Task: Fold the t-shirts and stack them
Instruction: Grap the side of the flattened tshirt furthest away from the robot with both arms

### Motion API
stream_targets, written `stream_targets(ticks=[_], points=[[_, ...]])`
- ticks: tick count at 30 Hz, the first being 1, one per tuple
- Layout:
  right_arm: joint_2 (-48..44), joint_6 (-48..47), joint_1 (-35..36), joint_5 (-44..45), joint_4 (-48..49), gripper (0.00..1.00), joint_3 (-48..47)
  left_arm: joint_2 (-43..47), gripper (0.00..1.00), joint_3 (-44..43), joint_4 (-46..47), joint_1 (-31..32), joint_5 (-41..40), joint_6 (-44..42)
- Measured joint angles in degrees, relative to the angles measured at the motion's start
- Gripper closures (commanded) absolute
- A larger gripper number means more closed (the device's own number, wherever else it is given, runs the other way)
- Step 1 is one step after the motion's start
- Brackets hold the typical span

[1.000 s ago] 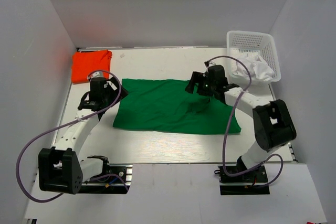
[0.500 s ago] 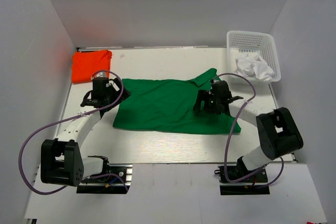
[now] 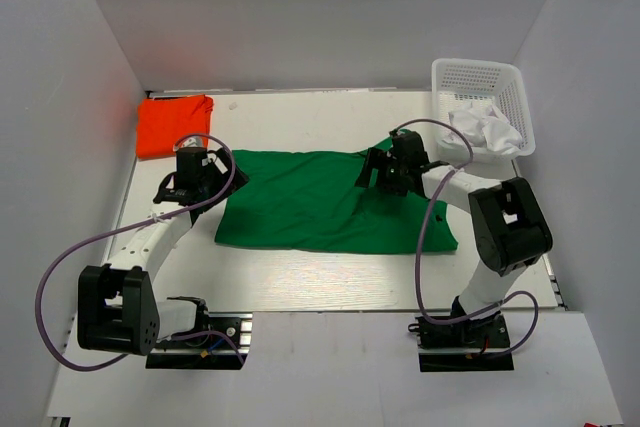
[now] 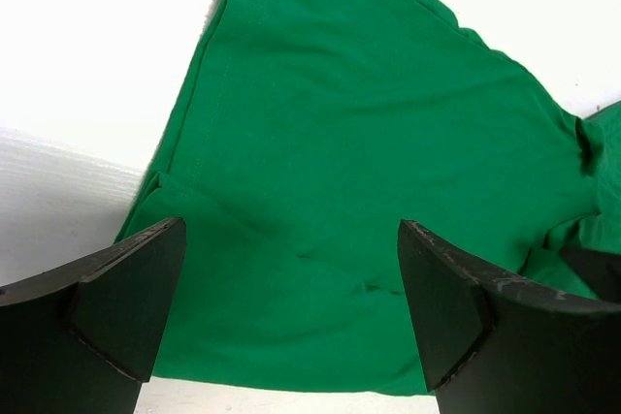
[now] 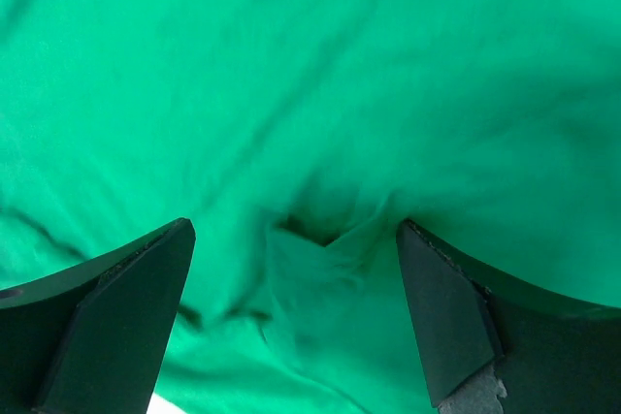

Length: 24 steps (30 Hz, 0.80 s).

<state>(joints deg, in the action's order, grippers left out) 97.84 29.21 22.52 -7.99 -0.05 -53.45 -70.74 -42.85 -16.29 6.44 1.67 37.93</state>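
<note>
The green t-shirt's far corner [image 3: 239,154] near the orange-red shirt is below and outward of my left gripper, so the gripper needs to move outward and down onto it.
A bright green t-shirt [image 3: 310,207] lies spread across the middle of the table, rumpled at its right end. A bright orange-red t-shirt [image 3: 173,124] lies folded in the back left corner. My left gripper [image 3: 228,175] hovers open at the green shirt's left edge. In the left wrist view the shirt [image 4: 369,143] fills the space ahead of the open gripper [image 4: 291,307]. My right gripper [image 3: 368,172] stands open over the shirt's back right part. In the right wrist view a small crumpled fold [image 5: 320,249] sits between the parted fingers of the gripper [image 5: 296,307], which hold nothing.
A white mesh basket [image 3: 500,82] stands at the back right with white cloth [image 3: 485,129] in it. White walls close in the table on three sides. Purple cables loop from both arms.
The right gripper swung toward the near right over the green shirt, then came back lower over its back right part. The sleeve flap there now lies lower. The left arm shifted slightly.
</note>
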Motion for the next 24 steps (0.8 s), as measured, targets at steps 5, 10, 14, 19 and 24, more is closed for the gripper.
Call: stream_targets(ticks=[5, 10, 14, 19, 24], points=[[2.4, 2.0, 0.0, 3.0, -3.9, 0.1, -6.8, -0.2, 0.0, 0.0, 0.0, 0.0, -0.3, 0.0], [3.3, 2.4, 0.0, 5.7, -6.3, 0.1, -10.7, -2.7, 0.0, -0.7, 0.0, 0.0, -1.1, 0.0], [3.9, 2.1, -0.1, 10.4, -9.0, 0.1, -13.6, -8.1, 0.0, -5.0, 0.0, 0.0, -2.2, -0.5], [4.7, 1.4, -1.2, 15.0, -10.8, 0.1, -18.8, -18.6, 0.0, -15.8, -0.2, 0.0, -5.0, -1.5], [7.5, -0.2, -3.5, 17.1, -11.9, 0.1, -24.1, -28.4, 0.02, -24.3, -0.1, 0.0, -7.9, -3.0]])
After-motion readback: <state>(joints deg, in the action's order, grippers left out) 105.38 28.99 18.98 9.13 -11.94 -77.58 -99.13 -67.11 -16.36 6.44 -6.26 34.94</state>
